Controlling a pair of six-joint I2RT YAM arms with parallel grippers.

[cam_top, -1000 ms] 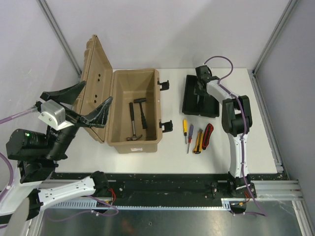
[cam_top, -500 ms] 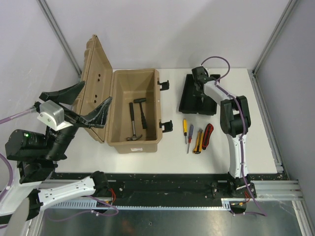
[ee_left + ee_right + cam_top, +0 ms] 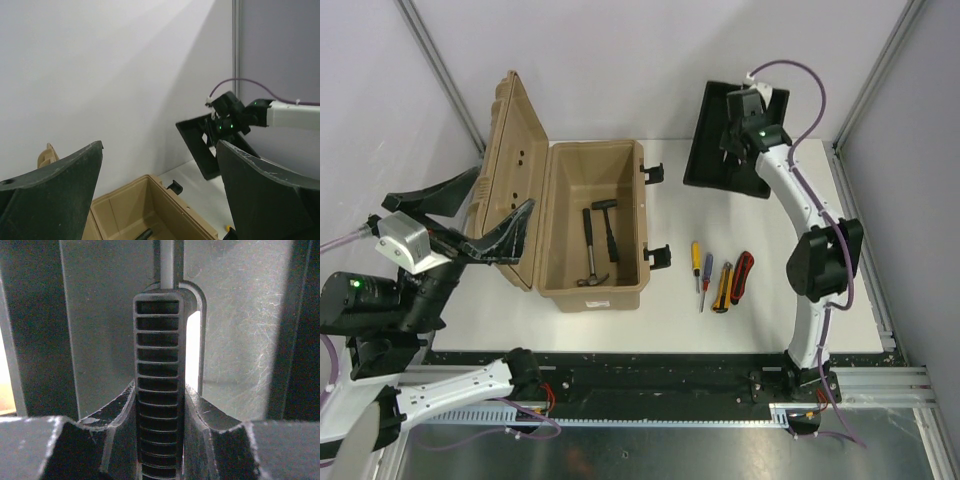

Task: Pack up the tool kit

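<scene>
My right gripper goes left in the top view next, then down into the open toolbox (image 3: 592, 225) to release the tray, since its hammers leave room above.
A tan toolbox (image 3: 592, 225) stands open at centre left with two hammers (image 3: 599, 243) inside. My right gripper (image 3: 741, 137) is shut on the ribbed handle (image 3: 159, 390) of the black tray (image 3: 718, 140) and holds it tilted up above the table's back right. The tray also shows in the left wrist view (image 3: 204, 145). Two screwdrivers (image 3: 700, 268), a yellow-black knife (image 3: 722, 288) and a red-black tool (image 3: 742, 276) lie right of the box. My left gripper (image 3: 470, 215) is open and empty, raised left of the box lid.
The open lid (image 3: 512, 170) leans back at the box's left. Black latches (image 3: 657, 256) stick out on the box's right side. Walls with metal posts (image 3: 873, 85) close the back corners.
My right gripper has lifted the black tray off the table and tipped it up on edge. My left arm has moved slightly to the left and toward the front.
</scene>
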